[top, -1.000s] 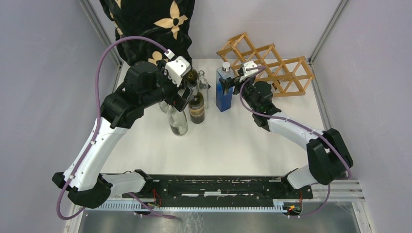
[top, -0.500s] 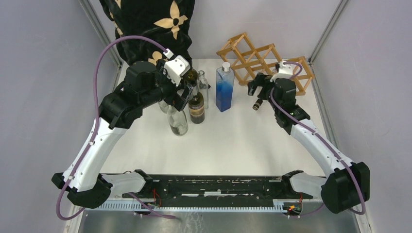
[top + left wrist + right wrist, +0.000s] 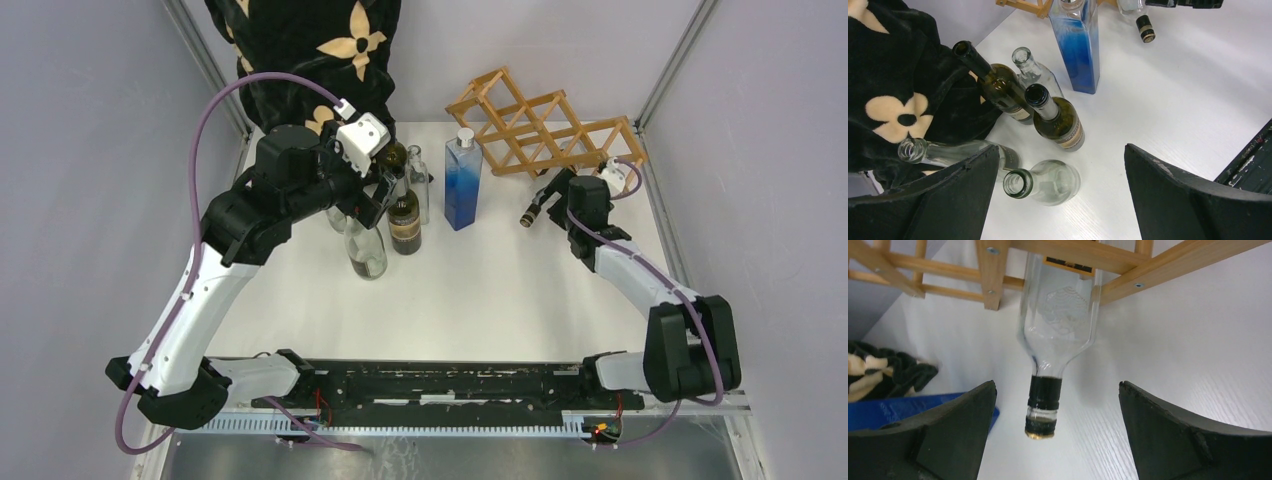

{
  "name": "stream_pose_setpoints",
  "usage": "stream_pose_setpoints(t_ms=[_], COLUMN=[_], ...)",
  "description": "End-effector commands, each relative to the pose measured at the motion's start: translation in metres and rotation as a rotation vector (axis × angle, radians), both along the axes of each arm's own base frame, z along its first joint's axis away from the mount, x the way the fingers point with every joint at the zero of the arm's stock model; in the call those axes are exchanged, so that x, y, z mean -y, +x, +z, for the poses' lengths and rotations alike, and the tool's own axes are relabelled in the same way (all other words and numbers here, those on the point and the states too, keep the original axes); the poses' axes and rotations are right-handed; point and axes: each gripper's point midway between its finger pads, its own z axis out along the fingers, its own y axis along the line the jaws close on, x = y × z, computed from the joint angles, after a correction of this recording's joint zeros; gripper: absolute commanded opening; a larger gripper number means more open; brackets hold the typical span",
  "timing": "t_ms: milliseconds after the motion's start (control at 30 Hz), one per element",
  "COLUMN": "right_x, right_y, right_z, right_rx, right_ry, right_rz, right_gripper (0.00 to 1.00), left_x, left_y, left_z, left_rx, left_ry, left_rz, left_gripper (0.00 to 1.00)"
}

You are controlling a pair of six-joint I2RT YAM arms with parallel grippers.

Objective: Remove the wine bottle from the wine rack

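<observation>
The right gripper moves toward the bottle's black-banded neck [image 3: 535, 209] [image 3: 1044, 393] next and slides its open fingers around it, because that neck sticks out clear of the rack's lattice over the table.
The wine rack [image 3: 545, 130], a tan wooden lattice, stands at the back right of the table. A clear glass wine bottle [image 3: 1058, 315] lies in its lowest right cell [image 3: 1128, 255]. Its black-banded neck with a gold cap [image 3: 531, 212] sticks out over the table. My right gripper [image 3: 562, 192] is open and faces that neck. In the right wrist view the neck sits between and ahead of the fingers [image 3: 1056, 383], touching neither. My left gripper [image 3: 385, 195] hangs open over a group of standing bottles, with nothing between its fingers [image 3: 1060, 150].
A tall blue square bottle [image 3: 462, 185] stands left of the rack. Two dark green bottles [image 3: 1058, 117] and clear ones [image 3: 1048, 182] cluster under the left gripper. A black cloth with tan flowers [image 3: 310, 50] hangs at the back left. Grey walls close both sides.
The right arm swung right from the blue bottle to the rack's right end and came down at the bottle's neck. The left arm stayed still.
</observation>
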Motion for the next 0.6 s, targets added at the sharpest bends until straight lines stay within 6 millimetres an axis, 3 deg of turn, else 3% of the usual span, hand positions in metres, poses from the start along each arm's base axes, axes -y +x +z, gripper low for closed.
stream_pose_setpoints(t_ms=[0, 267, 567], right_x=[0.004, -0.020, -0.032], right_y=[0.032, 0.029, 0.046], right_z=[0.006, -0.030, -0.041], right_rx=[0.091, 0.031, 0.025], right_ry=[0.122, 0.200, 0.235], right_rz=[-0.123, -0.087, -0.072], right_gripper=[0.98, 0.93, 0.78], left_x=[0.000, 0.000, 0.001], left_y=[-0.002, -0.001, 0.000], left_z=[0.025, 0.019, 0.016], left_rx=[0.077, 0.080, 0.071], left_ry=[-0.019, 0.005, 0.002], left_rz=[-0.034, -0.039, -0.040], left_gripper=[1.00, 1.00, 1.00])
